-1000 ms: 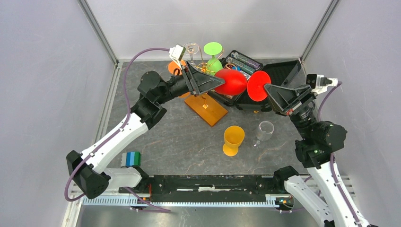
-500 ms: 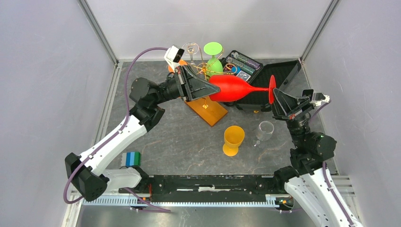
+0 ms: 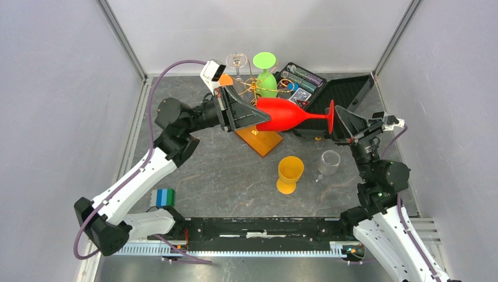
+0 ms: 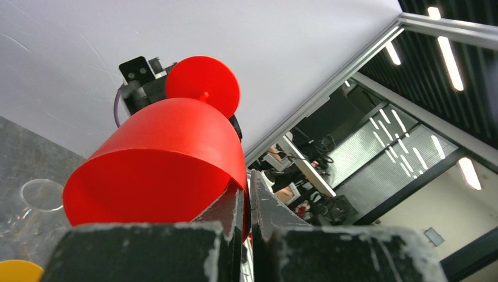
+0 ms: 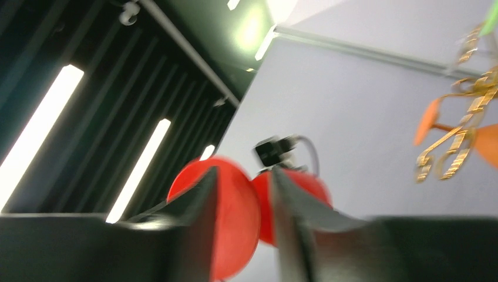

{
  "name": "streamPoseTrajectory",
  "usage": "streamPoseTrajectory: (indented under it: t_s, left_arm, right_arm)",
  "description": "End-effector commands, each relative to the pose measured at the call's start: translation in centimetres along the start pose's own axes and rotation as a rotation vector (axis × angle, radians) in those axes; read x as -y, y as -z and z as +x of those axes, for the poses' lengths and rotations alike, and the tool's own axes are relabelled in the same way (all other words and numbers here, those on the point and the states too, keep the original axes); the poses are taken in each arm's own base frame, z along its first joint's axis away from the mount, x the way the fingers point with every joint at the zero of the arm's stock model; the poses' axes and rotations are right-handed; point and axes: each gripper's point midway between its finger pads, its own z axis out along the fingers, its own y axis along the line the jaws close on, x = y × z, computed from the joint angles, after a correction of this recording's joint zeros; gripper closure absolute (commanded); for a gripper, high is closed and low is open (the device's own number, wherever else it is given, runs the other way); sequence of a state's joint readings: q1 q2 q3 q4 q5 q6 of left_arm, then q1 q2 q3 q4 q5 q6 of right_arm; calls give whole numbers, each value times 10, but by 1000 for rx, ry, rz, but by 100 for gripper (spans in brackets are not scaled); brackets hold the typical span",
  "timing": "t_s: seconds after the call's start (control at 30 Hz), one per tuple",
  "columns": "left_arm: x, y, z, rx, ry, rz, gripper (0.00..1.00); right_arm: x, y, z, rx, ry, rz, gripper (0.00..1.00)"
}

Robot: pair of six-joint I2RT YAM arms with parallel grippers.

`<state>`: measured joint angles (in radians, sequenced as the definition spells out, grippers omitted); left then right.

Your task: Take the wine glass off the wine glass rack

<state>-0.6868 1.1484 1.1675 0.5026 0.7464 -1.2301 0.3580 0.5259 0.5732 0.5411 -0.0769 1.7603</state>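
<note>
I need to pull my left gripper back, tilt it down, lower the glass and then let go of it, because the bare tabletop [image 3: 248, 191] beside the yellow cup is back and below that gripper.
A red wine glass [image 3: 283, 115] lies level in the air in front of the wine glass rack [image 3: 253, 88], a gold wire stand on an orange-brown base [image 3: 262, 143]. My left gripper [image 3: 251, 115] is shut on the rim of its bowl [image 4: 158, 164]; one finger [image 4: 226, 208] is inside the bowl, the other outside. My right gripper [image 3: 337, 122] is open, and the glass's round foot [image 5: 238, 217] stands loose between its fingers [image 5: 197, 200]. A green glass [image 3: 265, 73], a clear glass [image 3: 237, 60] and an orange glass [image 3: 223, 80] hang on the rack.
An open black case [image 3: 337, 94] with coloured contents lies behind the red glass. A yellow cup [image 3: 289, 173] and a clear glass [image 3: 329, 163] stand on the table below it. A blue-green block [image 3: 165, 197] sits by the left arm's base.
</note>
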Motion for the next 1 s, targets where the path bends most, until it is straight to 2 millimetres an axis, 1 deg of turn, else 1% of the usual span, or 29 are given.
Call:
streamPoseTrajectory:
  t_s: [0.0, 0.07, 0.13, 0.23, 0.3, 0.37, 0.43, 0.5, 0.57, 0.67, 0.8, 0.87, 0.97]
  left_arm:
    - [29, 12, 1, -20, -192, -1, 98]
    - [28, 18, 3, -36, -245, -63, 98]
    - [21, 29, 8, -60, -306, -142, 98]
    - [5, 56, 30, -160, -350, -277, 98]
    - [-8, 77, 49, -260, -387, -355, 98]
    - [-22, 101, 72, -369, -382, -429, 98]
    - [-31, 119, 88, -445, -371, -474, 98]
    - [-38, 132, 100, -496, -357, -504, 98]
    - [-45, 141, 107, -531, -362, -540, 98]
    - [-65, 159, 108, -587, -383, -657, 98]
    - [-89, 172, 111, -659, -375, -778, 98]
    - [-102, 173, 116, -695, -360, -825, 98]
    - [-123, 170, 129, -768, -369, -919, 98]
  right_arm:
    - [31, -3, -11, 44, 136, 121, 39]
    - [41, 0, -14, 53, 194, 175, 29]
    - [53, 8, -20, 77, 236, 231, 24]
    - [66, 23, -39, 170, 292, 295, 23]
    - [67, 35, -54, 247, 347, 334, 22]
    - [64, 46, -68, 324, 409, 369, 23]
    - [51, 56, -84, 409, 476, 385, 24]
    - [40, 65, -95, 472, 535, 401, 24]
    - [28, 72, -104, 529, 572, 405, 25]
    - [22, 78, -109, 562, 592, 406, 25]
    - [32, 77, -108, 545, 587, 426, 26]
    - [39, 76, -106, 532, 580, 438, 26]
    - [45, 74, -104, 513, 571, 447, 26]
